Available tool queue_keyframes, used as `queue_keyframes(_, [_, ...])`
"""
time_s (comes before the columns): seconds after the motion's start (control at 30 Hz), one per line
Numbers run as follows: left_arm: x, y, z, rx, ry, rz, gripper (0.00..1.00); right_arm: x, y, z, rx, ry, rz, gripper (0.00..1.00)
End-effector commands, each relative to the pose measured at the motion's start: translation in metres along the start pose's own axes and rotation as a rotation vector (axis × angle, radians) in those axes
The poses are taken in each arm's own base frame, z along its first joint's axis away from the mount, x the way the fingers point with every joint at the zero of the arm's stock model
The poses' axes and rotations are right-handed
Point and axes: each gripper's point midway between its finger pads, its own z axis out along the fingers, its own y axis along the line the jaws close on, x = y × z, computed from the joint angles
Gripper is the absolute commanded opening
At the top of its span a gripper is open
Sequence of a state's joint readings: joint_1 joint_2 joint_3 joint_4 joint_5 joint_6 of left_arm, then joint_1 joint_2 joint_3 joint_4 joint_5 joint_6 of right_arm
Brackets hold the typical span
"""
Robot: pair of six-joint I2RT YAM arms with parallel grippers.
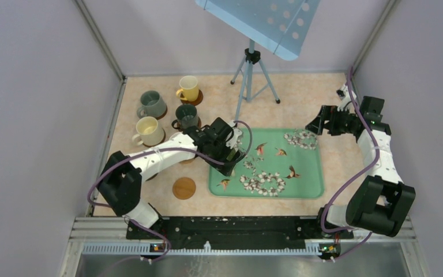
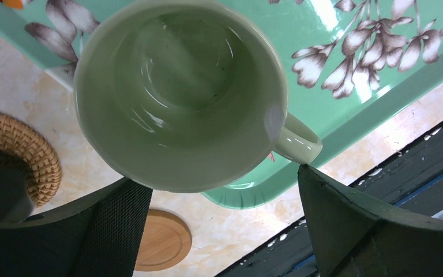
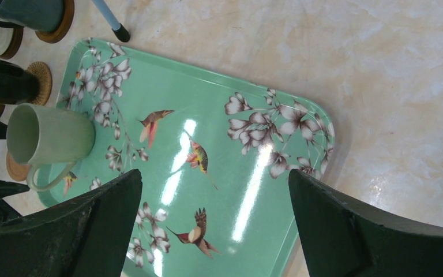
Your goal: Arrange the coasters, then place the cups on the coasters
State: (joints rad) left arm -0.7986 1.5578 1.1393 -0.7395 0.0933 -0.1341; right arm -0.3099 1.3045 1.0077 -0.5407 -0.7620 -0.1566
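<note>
The robot's left gripper will next go down beside the pale green cup's rim and bring its open fingers in around the handle [image 2: 300, 139], since the cup's handle is just below them.
A pale green cup [image 2: 179, 92] stands upright on the green floral tray [image 1: 306, 173] near its left edge, also seen in the right wrist view [image 3: 49, 138]. My left gripper [image 2: 219, 176] is open just above it, its fingers [image 2: 109, 231] either side of the cup's near rim; the right fingertip is at the handle [image 2: 297, 144]. From the top view the left gripper [image 1: 231, 151] hides the cup. A bare wooden coaster [image 1: 184, 188] lies left of the tray. Yellow [image 1: 188, 88], grey [image 1: 151, 104], dark green [image 1: 187, 115] and cream [image 1: 149, 131] cups sit on coasters. My right gripper [image 1: 314, 124] hangs open over the tray.
A tripod [image 1: 252, 75] carrying a blue perforated panel [image 1: 265, 20] stands behind the tray. Another coaster [image 3: 16, 170] lies just off the tray's left edge. Walls close in the table on the left, right and back.
</note>
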Motion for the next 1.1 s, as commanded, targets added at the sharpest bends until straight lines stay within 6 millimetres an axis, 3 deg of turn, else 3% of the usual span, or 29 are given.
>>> queue_keyframes(0.0, [-0.035,-0.009,-0.005,0.04,-0.107,0.039,0.99,-0.007,0.001,0.001,-0.008,-0.011,-0.029,0.96])
queue_keyframes(0.27, [-0.045,-0.007,-0.005,0.059,-0.129,0.121,0.99,-0.007,0.001,0.0,-0.009,-0.011,-0.032,0.96])
queue_keyframes(0.63, [-0.077,-0.012,-0.005,0.12,-0.183,0.186,0.99,-0.006,0.002,0.0,-0.009,-0.01,-0.034,0.96])
queue_keyframes(0.8, [-0.069,-0.009,0.005,0.101,-0.15,0.15,0.99,-0.007,0.002,0.0,-0.009,-0.011,-0.035,0.96])
queue_keyframes(1.07, [-0.058,0.017,0.012,-0.036,-0.131,0.157,0.98,-0.007,0.002,0.0,-0.009,-0.011,-0.035,0.96])
